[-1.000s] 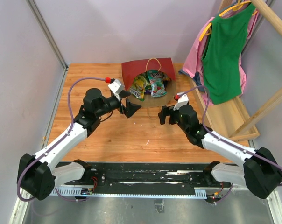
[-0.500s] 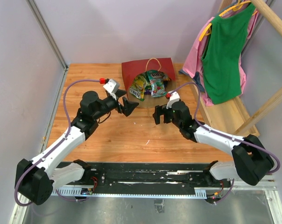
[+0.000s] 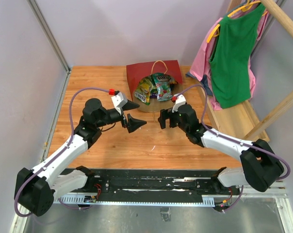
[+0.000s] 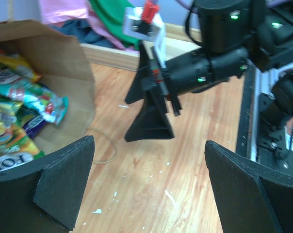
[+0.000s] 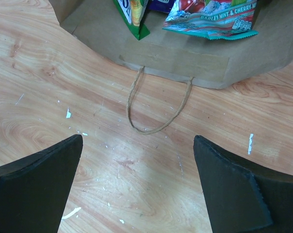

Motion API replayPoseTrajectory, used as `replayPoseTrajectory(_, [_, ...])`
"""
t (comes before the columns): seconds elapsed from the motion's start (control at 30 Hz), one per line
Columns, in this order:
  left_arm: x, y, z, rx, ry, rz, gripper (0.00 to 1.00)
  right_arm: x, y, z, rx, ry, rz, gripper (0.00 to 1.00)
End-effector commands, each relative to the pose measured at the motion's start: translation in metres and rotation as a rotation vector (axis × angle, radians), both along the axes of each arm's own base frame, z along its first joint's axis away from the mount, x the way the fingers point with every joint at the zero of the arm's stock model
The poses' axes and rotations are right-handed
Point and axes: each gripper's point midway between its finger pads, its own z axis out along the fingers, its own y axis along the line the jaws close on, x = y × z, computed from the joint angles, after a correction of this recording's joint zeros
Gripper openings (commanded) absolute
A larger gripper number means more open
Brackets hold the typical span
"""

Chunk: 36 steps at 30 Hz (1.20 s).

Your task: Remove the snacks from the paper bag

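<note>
The teal-white packet's near end (image 3: 165, 97) (image 5: 212, 29) lies free toward the opening of the bag, so my right gripper needs to move outward past the bag's loop handle next and close on it.
The red paper bag (image 3: 154, 72) lies on its side at the back of the table with its brown mouth toward me. Glossy snack packets (image 3: 154, 88) lie inside it. In the right wrist view I see the brown inside (image 5: 175, 60), a loop handle (image 5: 158, 109), a green-yellow packet (image 5: 135, 17) and a teal-white packet (image 5: 209, 17). My right gripper (image 5: 138, 141) is open and empty, just before the handle (image 3: 164, 118). My left gripper (image 3: 135, 114) is open and empty left of the bag's mouth, facing the right gripper (image 4: 149, 109); the packets (image 4: 18, 116) show at its left.
A wooden rack (image 3: 277, 104) with a green garment (image 3: 232, 58) and pink cloth (image 3: 201, 60) stands at the right. Grey walls close the left and back. A black rail (image 3: 151, 182) runs along the near edge.
My left gripper has drawn back a little from the bag's mouth and turned toward the right. My right gripper has moved slightly left.
</note>
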Motion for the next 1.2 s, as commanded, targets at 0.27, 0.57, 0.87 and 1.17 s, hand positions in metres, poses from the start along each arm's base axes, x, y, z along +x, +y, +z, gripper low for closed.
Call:
replayPoseTrajectory(0.27, [-0.028, -0.013, -0.001, -0.013, -0.055, -0.198, 1.00, 0.001, 0.014, 0.003, -0.032, -0.012, 0.046, 0.99])
replayPoseTrajectory(0.57, [0.021, -0.009, 0.014, -0.041, -0.001, 0.027, 1.00, 0.002, 0.018, -0.003, -0.063, 0.008, 0.072, 0.97])
replayPoseTrajectory(0.87, [0.044, 0.000, 0.036, -0.089, -0.003, 0.163, 1.00, 0.007, 0.024, -0.010, -0.104, 0.036, 0.089, 0.98])
replayPoseTrajectory(1.17, [0.043, 0.005, 0.031, -0.045, 0.005, 0.176, 1.00, 0.016, 0.034, -0.016, -0.109, 0.065, 0.092, 0.97])
